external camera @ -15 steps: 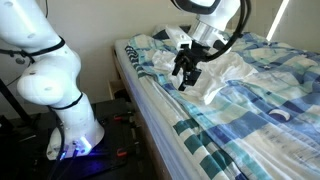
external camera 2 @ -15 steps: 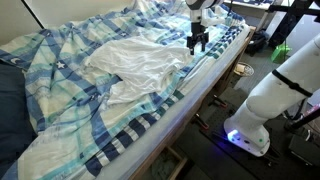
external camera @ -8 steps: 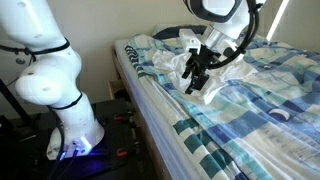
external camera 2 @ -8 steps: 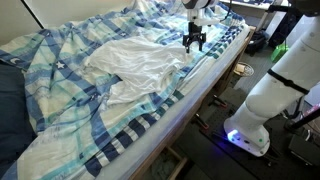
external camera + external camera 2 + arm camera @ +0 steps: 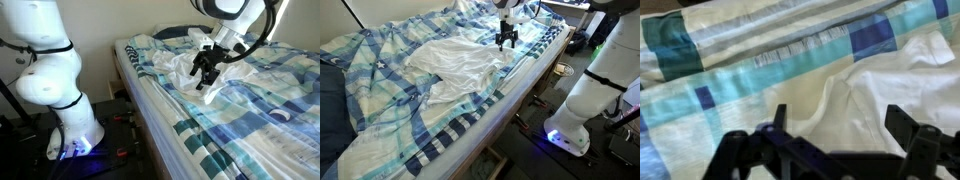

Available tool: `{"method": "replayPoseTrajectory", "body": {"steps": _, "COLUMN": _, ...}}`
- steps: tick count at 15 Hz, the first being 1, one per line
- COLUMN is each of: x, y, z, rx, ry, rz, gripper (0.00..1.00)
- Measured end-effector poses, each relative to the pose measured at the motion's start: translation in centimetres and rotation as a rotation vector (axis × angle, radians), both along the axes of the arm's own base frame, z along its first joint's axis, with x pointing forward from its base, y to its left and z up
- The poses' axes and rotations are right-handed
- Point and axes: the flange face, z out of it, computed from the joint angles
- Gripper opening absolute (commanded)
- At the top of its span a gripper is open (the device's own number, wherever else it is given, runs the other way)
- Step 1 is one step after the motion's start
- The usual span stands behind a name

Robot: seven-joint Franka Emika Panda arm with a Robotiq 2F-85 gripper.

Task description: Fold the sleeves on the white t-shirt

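The part [image 5: 209,96] [image 5: 824,108] of the white t-shirt to grip is still farther outward than my gripper's two open fingers, so next my gripper should move outward and slightly down before it closes.
The white t-shirt [image 5: 455,62] lies crumpled on the blue checked bedspread [image 5: 390,130]; it also shows in an exterior view [image 5: 190,72] and in the wrist view [image 5: 895,95]. My gripper [image 5: 203,80] hangs over the shirt's end near the bed's edge, fingers pointing down; in an exterior view it [image 5: 505,41] is above the shirt's far end. In the wrist view the gripper [image 5: 840,125] is open and empty, with a raised fold of white cloth between the two dark fingers [image 5: 778,118].
The bed's edge [image 5: 150,105] runs beside the robot base [image 5: 70,120]. A dark pillow [image 5: 332,95] lies at one end of the bed. Chairs and a green object [image 5: 602,50] stand on the floor beyond the bed.
My gripper has moved along the shirt, further in over the bed and away from the base, staying open above the cloth. The shirt has not visibly moved.
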Motion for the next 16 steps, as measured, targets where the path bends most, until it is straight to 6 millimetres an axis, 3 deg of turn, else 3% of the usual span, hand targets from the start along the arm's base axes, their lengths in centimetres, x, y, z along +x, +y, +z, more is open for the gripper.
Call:
{"method": "replayPoseTrajectory", "body": {"steps": 8, "x": 3.5, "y": -2.8, "z": -3.0, "rx": -0.034, "ry": 0.033, "rz": -0.019, "gripper": 1.00}}
{"method": "replayPoseTrajectory", "body": {"steps": 9, "x": 3.9, "y": -3.0, "z": -3.3, "rx": -0.037, "ry": 0.035, "rz": -0.018, "gripper": 0.75}}
{"method": "replayPoseTrajectory", "body": {"steps": 11, "x": 4.8, "y": -3.0, "z": -3.8, "rx": -0.040, "ry": 0.037, "rz": -0.015, "gripper": 0.68}}
{"method": "replayPoseTrajectory", "body": {"steps": 16, "x": 5.6, "y": -3.1, "z": -4.0, "rx": -0.045, "ry": 0.032, "rz": -0.012, "gripper": 0.27}}
